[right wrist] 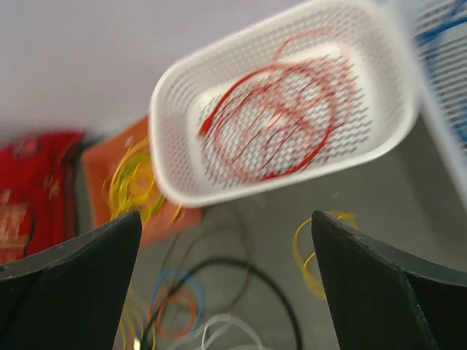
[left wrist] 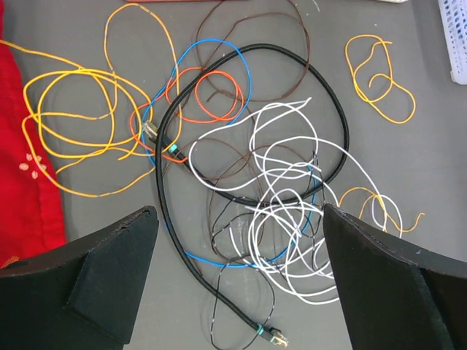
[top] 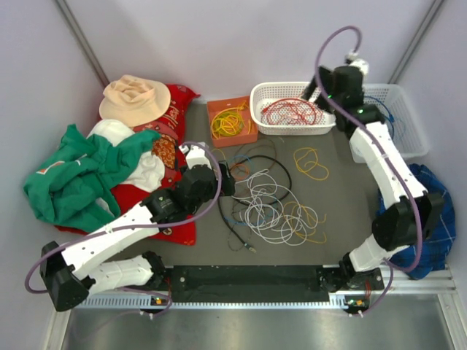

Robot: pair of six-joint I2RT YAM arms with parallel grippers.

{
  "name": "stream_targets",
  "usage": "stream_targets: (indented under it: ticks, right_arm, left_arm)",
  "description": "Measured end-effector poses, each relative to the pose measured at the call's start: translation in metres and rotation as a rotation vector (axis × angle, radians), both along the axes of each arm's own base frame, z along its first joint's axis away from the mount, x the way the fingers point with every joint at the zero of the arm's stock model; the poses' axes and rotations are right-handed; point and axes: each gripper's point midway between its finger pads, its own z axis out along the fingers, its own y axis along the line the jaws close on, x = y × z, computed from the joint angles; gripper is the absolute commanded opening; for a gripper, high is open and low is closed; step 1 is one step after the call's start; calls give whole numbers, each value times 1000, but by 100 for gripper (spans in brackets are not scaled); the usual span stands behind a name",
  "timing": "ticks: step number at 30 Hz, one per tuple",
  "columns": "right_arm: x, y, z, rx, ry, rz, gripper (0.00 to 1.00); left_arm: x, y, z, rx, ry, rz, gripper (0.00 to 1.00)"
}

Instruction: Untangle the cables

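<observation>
I will first move my right gripper back, down and to the left in the top view, to get onto the blue cable's far curve (right wrist: 179, 273), free of the white tangle.
The tangled cables (top: 273, 208) lie mid-table: white, black, blue, brown and yellow wires looped over each other. My left gripper (top: 228, 180) hovers at their left edge, open and empty. In the left wrist view the open gripper (left wrist: 241, 270) is above a black cable with an end plug (left wrist: 277, 337), the white tangle (left wrist: 292, 219) and yellow-orange loops (left wrist: 80, 124). My right gripper (top: 312, 89) is open and empty, high by the white basket (top: 255, 109) that holds a red cable (top: 292, 111). The blurred right wrist view shows the open gripper (right wrist: 226, 284) and this red cable (right wrist: 277, 109).
An orange box (top: 248, 135) holds yellow cables (top: 230, 122). A single yellow loop (top: 311, 162) lies apart. A second white basket (top: 408, 138) with a blue wire stands far right. Clothes, a hat (top: 135, 98) and red cushion fill the left; blue cloth (top: 430, 219) lies right.
</observation>
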Motion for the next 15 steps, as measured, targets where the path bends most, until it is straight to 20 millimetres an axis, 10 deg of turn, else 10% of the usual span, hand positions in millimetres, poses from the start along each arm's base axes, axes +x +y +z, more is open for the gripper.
stream_targets:
  ticks: [3, 11, 15]
  right_arm:
    - [-40, 77, -24, -4, 33, 259, 95]
    - [-148, 151, -182, -128, 349, 620, 93]
    - [-173, 182, -196, -169, 364, 757, 93]
  left_arm:
    - [-3, 4, -1, 5, 17, 8, 99]
    - [-10, 15, -4, 10, 41, 33, 99]
    - [-11, 20, -3, -6, 35, 53, 99]
